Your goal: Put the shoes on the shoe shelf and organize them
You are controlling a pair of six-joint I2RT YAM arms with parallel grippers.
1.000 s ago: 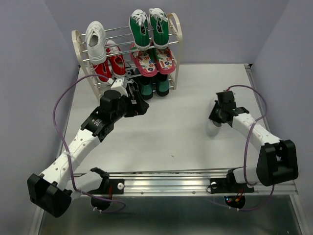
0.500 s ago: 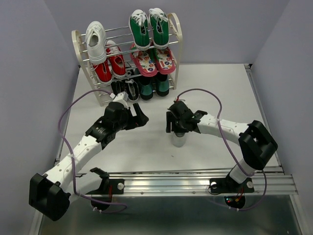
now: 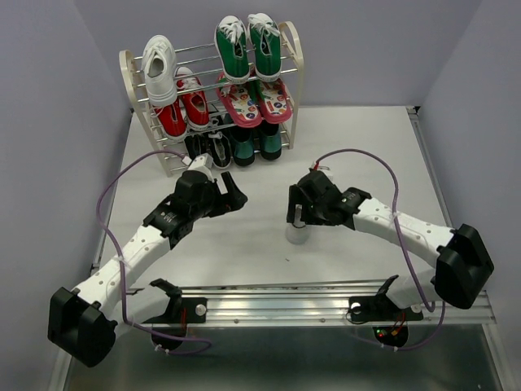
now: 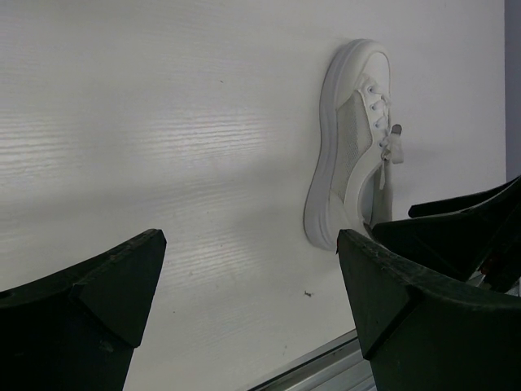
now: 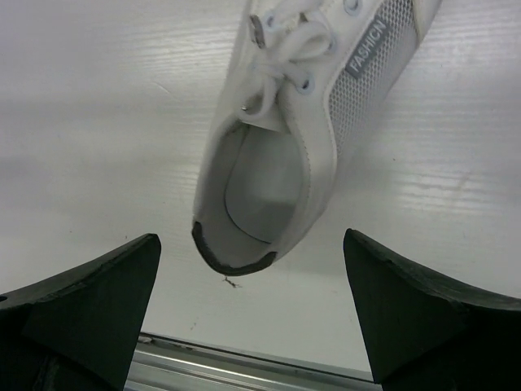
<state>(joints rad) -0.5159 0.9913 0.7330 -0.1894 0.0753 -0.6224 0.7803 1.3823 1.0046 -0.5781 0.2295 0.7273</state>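
My right gripper turns into line with the slanted sneaker next, then goes down, a finger on each side of its opening [image 5: 256, 196].
A single white sneaker [image 3: 299, 235] lies on the table in front of the shoe shelf [image 3: 130, 77]. My right gripper [image 3: 301, 215] hangs open just over its heel [image 5: 236, 257], one finger on each side, touching nothing [image 5: 251, 240]. My left gripper [image 3: 233, 195] is open and empty [image 4: 251, 236] over bare table left of that sneaker [image 4: 350, 155]. On the shelf sit another white sneaker [image 3: 159, 65] on the top tier, the red pair [image 3: 181, 110] below it and the black pair [image 3: 207, 147] at the bottom.
Green sneakers [image 3: 248, 41] fill the shelf's top right, pink sandals [image 3: 256, 102] the middle right, and more green sneakers [image 3: 252, 142] the bottom right. Purple walls close in on both sides. A metal rail [image 3: 326, 297] runs along the near edge.
My right arm swung from the table's right side to the middle carrying the white sneaker, then opened and let it go on the table. My left arm drew back a little from the shelf.
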